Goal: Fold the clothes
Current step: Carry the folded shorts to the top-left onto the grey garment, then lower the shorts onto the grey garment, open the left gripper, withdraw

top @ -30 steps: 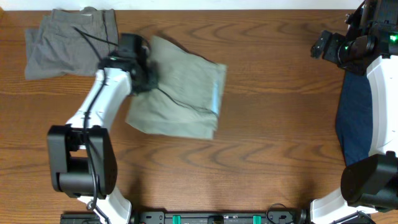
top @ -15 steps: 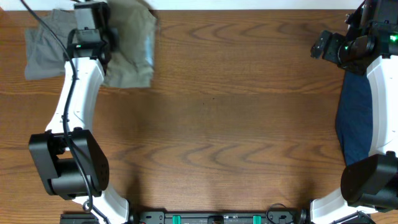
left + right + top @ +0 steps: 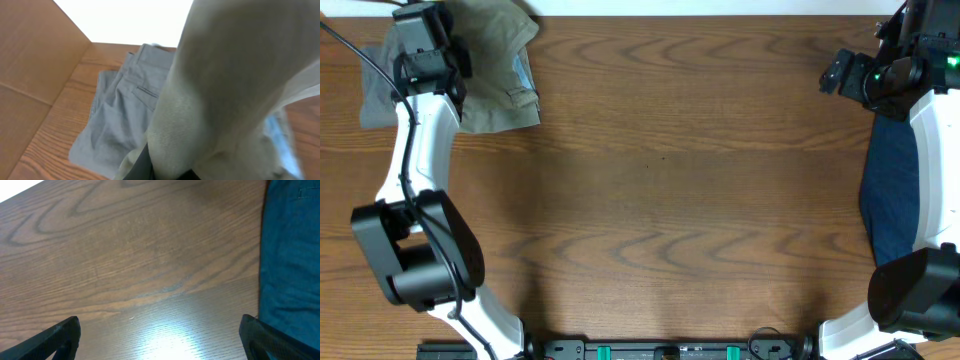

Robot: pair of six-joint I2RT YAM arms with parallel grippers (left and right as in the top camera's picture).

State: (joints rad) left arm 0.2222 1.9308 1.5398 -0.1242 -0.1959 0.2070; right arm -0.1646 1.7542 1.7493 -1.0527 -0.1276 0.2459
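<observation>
The khaki shorts should cover the grey shorts' bare part (image 3: 376,95) (image 3: 121,107), so my left gripper needs to go toward it next, to the left in the overhead view, and let go of the khaki shorts.
The folded khaki-beige shorts (image 3: 500,70) lie at the table's far left corner, partly over the grey shorts (image 3: 375,85). My left gripper (image 3: 425,50) is shut on the khaki shorts (image 3: 225,100); the cloth fills the left wrist view, with the grey shorts (image 3: 120,115) below it. A pale blue lining (image 3: 525,75) shows at the khaki shorts' right edge. A navy garment (image 3: 890,190) lies at the right edge under my right arm. My right gripper (image 3: 160,340) is open and empty above bare wood, next to the navy garment (image 3: 295,255).
The brown wooden table (image 3: 680,200) runs to a far edge close behind the piled shorts. The right arm's base stands at the front right.
My left gripper has dragged the folded khaki shorts from the table's left middle to the far left corner, onto the grey shorts. The right arm has not moved.
</observation>
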